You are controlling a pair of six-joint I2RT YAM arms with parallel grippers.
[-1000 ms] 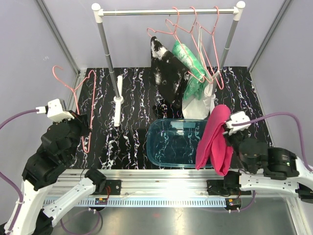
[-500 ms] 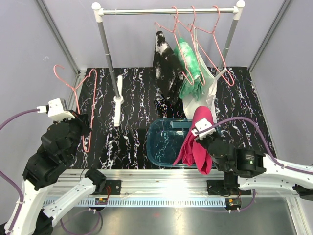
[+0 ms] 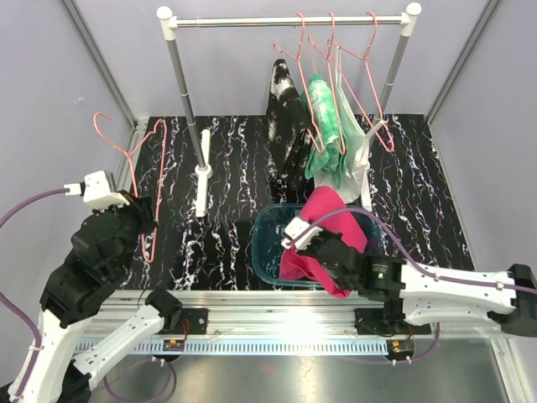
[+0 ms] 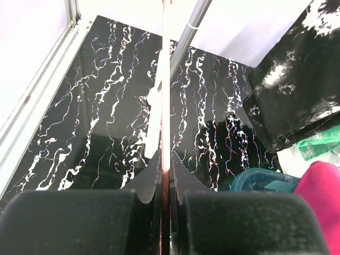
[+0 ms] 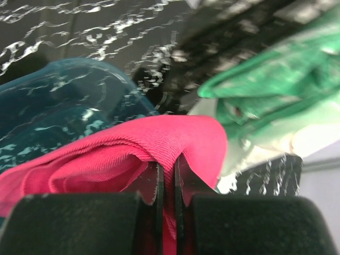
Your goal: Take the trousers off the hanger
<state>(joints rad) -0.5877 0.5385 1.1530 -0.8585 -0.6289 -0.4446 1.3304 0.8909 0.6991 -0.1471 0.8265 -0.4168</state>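
Note:
The blue bin's uncovered end lies below the trousers on the left in the top view, so my right gripper should go down toward that side next and release the trousers.
My right gripper point(image 3: 312, 248) is shut on the magenta trousers point(image 3: 323, 220) and holds them over the blue bin point(image 3: 267, 242); in the right wrist view the fabric point(image 5: 175, 141) is pinched between the jaws. My left gripper point(image 3: 148, 220) is shut on a pink wire hanger point(image 3: 132, 155) at the far left; its wire point(image 4: 166, 95) runs up between the jaws. The black trousers with white splashes point(image 3: 287, 126) and the green-and-white tie-dye trousers point(image 3: 331, 134) hang from pink hangers point(image 3: 336, 67) on the rail point(image 3: 285, 18).
The rack's left post point(image 3: 186, 101) stands on a white foot point(image 3: 202, 180) on the black marbled mat point(image 3: 226, 193). The right post point(image 3: 394, 63) stands at the back right. A white cloth point(image 3: 359, 168) hangs below the green trousers.
My right gripper has carried the magenta trousers leftward from the right side to above the blue bin. The hanging garments and hangers have swung a little. The left arm has not moved.

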